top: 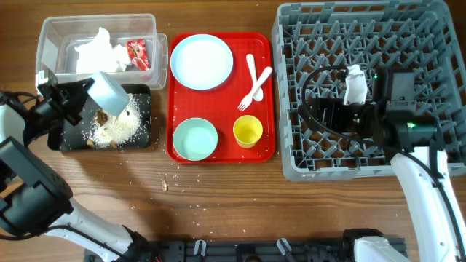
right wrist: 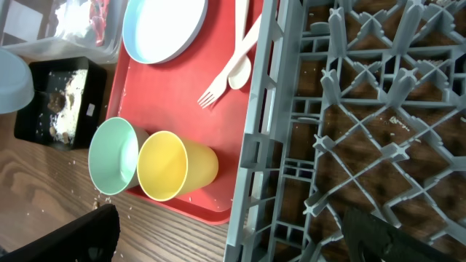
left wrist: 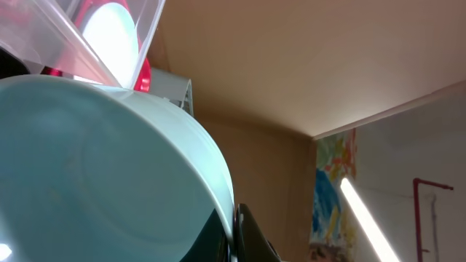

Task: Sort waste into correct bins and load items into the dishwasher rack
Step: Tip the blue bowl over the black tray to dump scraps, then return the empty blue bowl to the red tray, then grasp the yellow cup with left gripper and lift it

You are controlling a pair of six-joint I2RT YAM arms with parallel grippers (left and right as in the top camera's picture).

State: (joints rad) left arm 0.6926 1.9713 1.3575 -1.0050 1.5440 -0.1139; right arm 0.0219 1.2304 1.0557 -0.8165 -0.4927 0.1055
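The bowl is empty. I need to swing my left gripper to the right in the overhead view, turn the bowl upright over the red tray's bare middle (top: 215, 101) and release it there.
My left gripper (top: 86, 94) is shut on the rim of a pale mint bowl (top: 109, 90) and holds it tipped over the black tray (top: 65, 142), where food scraps (top: 116, 128) lie. In the left wrist view the bowl (left wrist: 95, 167) fills the left side. The clear tub (top: 51, 33) holds the napkin (top: 96, 52) and the red wrapper (top: 136, 52). The blue plate (top: 202, 62), fork and spoon (top: 255, 78), second mint bowl (top: 195, 138) and yellow cup (top: 247, 131) sit on the red tray (top: 218, 154). My right gripper (right wrist: 233, 240) is open and empty over the rack (top: 364, 164).
Crumbs (top: 175, 178) are scattered on the wooden table in front of the black tray and red tray. The right wrist view shows the cup (right wrist: 171, 166) and bowl (right wrist: 113, 156) beside the rack's left wall (right wrist: 251, 153).
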